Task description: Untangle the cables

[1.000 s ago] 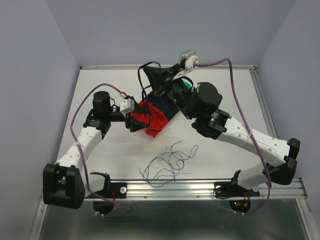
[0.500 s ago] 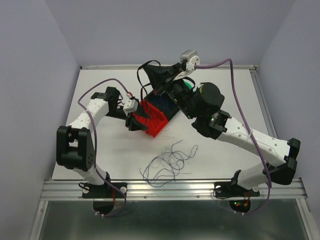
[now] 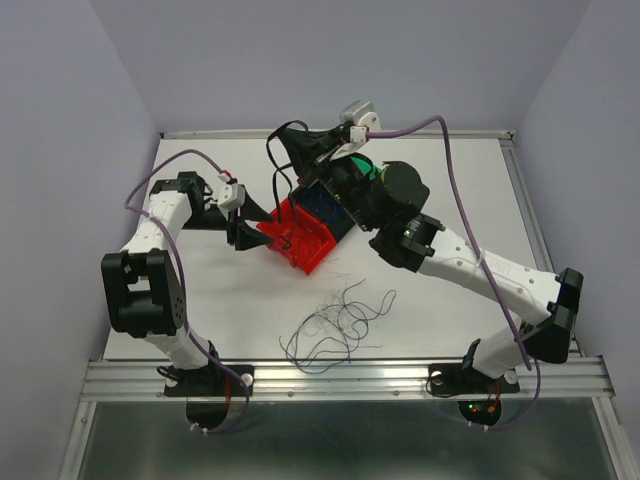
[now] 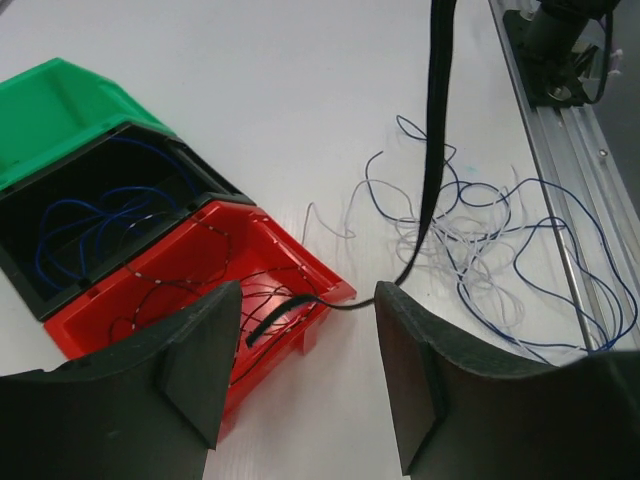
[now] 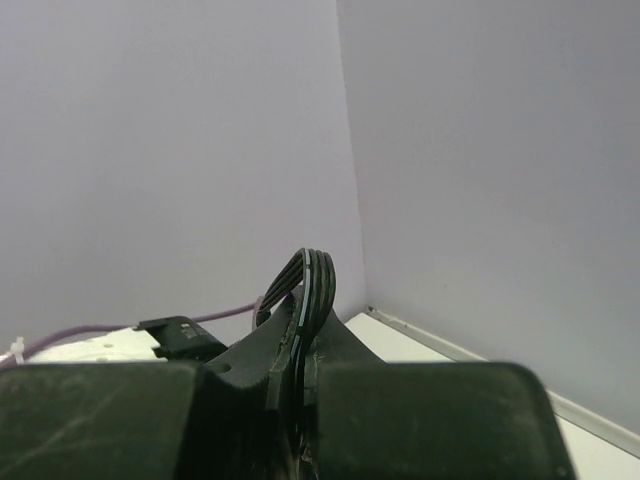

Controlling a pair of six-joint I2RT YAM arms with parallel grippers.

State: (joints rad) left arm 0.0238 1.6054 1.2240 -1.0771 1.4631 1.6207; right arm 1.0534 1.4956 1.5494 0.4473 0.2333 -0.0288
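Note:
The red bin [image 3: 300, 240] is below my right gripper, so my right gripper needs to go down toward it, tip its fingers downward, and let go of the black ribbon cable [image 3: 273, 170] above it.
A loose clump of thin dark blue and whitish cables [image 3: 335, 322] lies on the white table near the front rail; in the left wrist view these cables [image 4: 480, 240] sprawl to the right. A black flat ribbon cable [image 3: 273, 170] hangs from my right gripper [image 3: 303, 150], which is shut on it high above the bins. Its lower end [image 4: 268, 322] dangles above the red bin [image 3: 300, 240]. The ribbon [image 5: 315, 280] arches out between the shut fingers. My left gripper [image 3: 245, 225] stands open just left of the red bin [image 4: 190, 280], nothing between its fingers [image 4: 405, 370].
A black bin [image 4: 100, 215] holding thin blue wires sits behind the red one, a green bin [image 4: 50, 100] behind that; the right arm covers them partly from above. A metal rail [image 3: 350, 375] runs along the front edge. Walls enclose the table.
My left arm has folded back and its gripper has drawn a little left, away from the red bin. The right arm has shifted slightly left, still holding the ribbon.

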